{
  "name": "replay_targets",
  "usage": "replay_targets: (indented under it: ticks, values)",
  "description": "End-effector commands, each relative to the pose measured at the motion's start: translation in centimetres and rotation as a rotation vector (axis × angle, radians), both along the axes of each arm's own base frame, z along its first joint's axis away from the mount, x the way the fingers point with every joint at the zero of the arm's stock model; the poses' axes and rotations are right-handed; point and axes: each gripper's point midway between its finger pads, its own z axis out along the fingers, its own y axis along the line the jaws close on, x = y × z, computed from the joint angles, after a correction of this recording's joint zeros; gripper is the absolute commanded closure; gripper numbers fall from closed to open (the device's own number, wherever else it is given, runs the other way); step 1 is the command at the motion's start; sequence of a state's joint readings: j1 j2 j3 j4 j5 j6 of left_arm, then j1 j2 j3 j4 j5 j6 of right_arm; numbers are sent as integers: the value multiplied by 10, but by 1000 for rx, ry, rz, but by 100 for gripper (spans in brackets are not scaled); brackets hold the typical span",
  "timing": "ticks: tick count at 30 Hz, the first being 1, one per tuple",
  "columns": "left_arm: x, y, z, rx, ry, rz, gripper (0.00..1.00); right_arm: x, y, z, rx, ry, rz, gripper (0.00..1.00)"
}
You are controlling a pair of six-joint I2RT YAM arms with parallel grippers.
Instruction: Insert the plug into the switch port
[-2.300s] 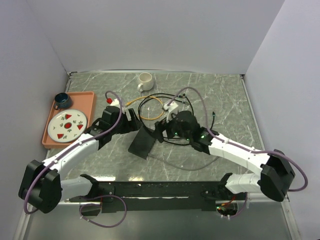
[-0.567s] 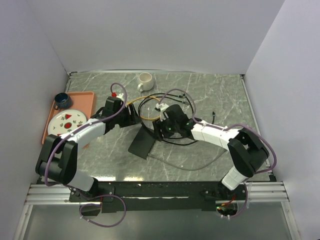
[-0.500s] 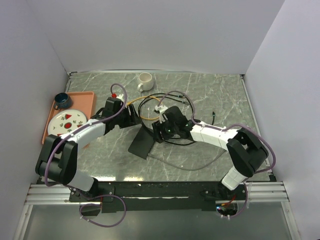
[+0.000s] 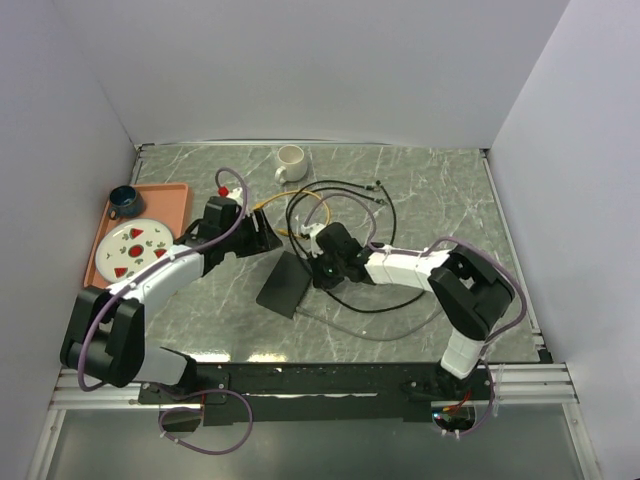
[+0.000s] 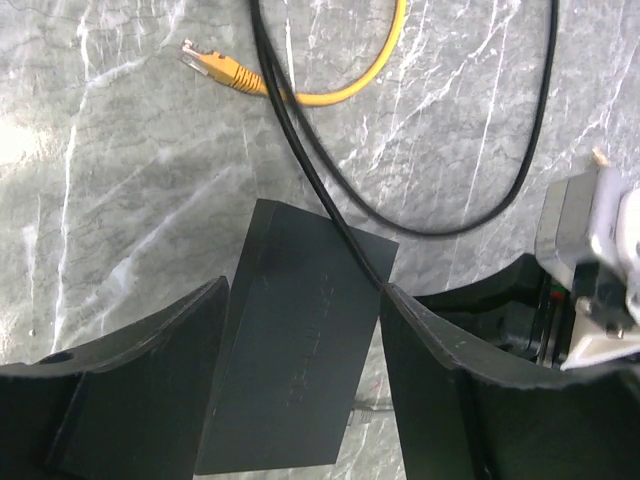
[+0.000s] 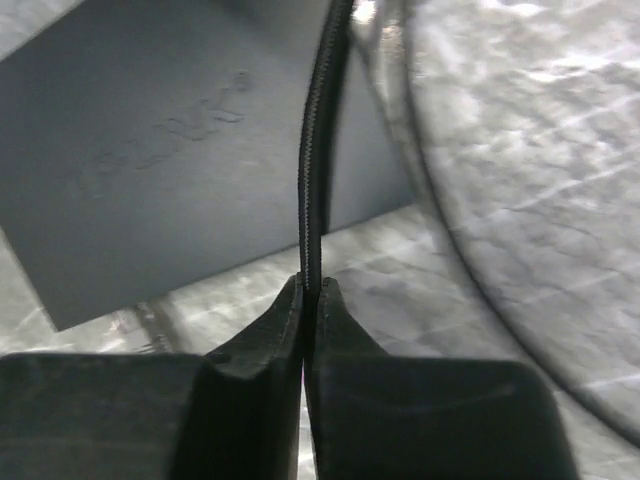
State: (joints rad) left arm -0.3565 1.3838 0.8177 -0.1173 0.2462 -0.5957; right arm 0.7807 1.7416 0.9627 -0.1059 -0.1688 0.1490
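The black cable crosses the black box's corner, so my right gripper will lift toward the right in the top view, high over the bare marble, and release the cable.
The flat black box lies on the marble table; its switch port is hidden in every view. My left gripper hovers at the box's far end, open, and in the left wrist view its fingers straddle the black box without gripping it. Just right of the box, my right gripper is shut on the thin black cable, pinched at the fingertips. That black cable crosses the box's corner. A yellow cable ends in a clear plug on the table beyond the box.
An orange tray at the left holds a patterned plate and a dark blue cup. A white mug stands at the back. Black cable loops spread behind and right of the grippers; a grey cable lies nearer.
My right gripper has come down by the box's edge and shut on the black cable, whose loops have shifted. The left gripper moved slightly and stays open.
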Motion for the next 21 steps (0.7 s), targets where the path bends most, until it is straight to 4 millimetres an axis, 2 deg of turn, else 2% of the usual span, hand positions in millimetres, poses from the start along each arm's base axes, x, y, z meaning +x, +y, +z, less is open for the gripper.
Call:
replay_targets:
  ticks: [1,2,4,5,6,7,8,9,10,11,12,13,14,15,16,18,19,21]
  values:
    - [-3,5,12,-7,-40,16,32,2,17,44,91,-81,35,100]
    - [-4,6,13,-5,-43,18,31,3,20,69,143,-123,37,100]
    - [-6,9,20,-3,-66,24,28,8,17,102,204,-178,23,100]
    - [-7,10,22,-3,-75,23,25,10,14,137,271,-237,11,100]
    - [-9,12,24,-3,-84,26,24,11,10,156,322,-257,-4,100]
    - [-10,12,34,-10,-115,24,22,20,-2,175,365,-286,-43,100]
    - [-11,13,39,-16,-132,24,17,18,-13,209,441,-346,-60,100]
    - [-13,13,42,-23,-150,21,15,21,-22,231,503,-376,-95,100]
    - [-16,13,53,-39,-186,21,13,27,-39,248,538,-415,-142,100]
    - [-18,10,60,-60,-205,2,10,21,-54,281,615,-485,-183,100]
    - [-21,9,70,-82,-248,-7,9,21,-65,304,669,-552,-219,100]
    - [-24,7,76,-100,-266,-19,7,12,-86,335,731,-642,-265,100]
    - [-26,5,81,-118,-287,-33,5,8,-95,342,769,-664,-302,100]
    - [-32,2,87,-147,-304,-59,4,1,-104,362,831,-725,-322,100]
    - [-32,-3,97,-180,-340,-76,2,-12,-121,385,893,-793,-362,100]
    - [-41,-10,105,-225,-364,-123,3,-23,-134,393,969,-812,-411,100]
    - [-42,-12,112,-248,-388,-132,3,-36,-146,410,1036,-861,-422,100]
    - [-47,-17,119,-274,-405,-168,3,-44,-154,410,1092,-859,-455,100]
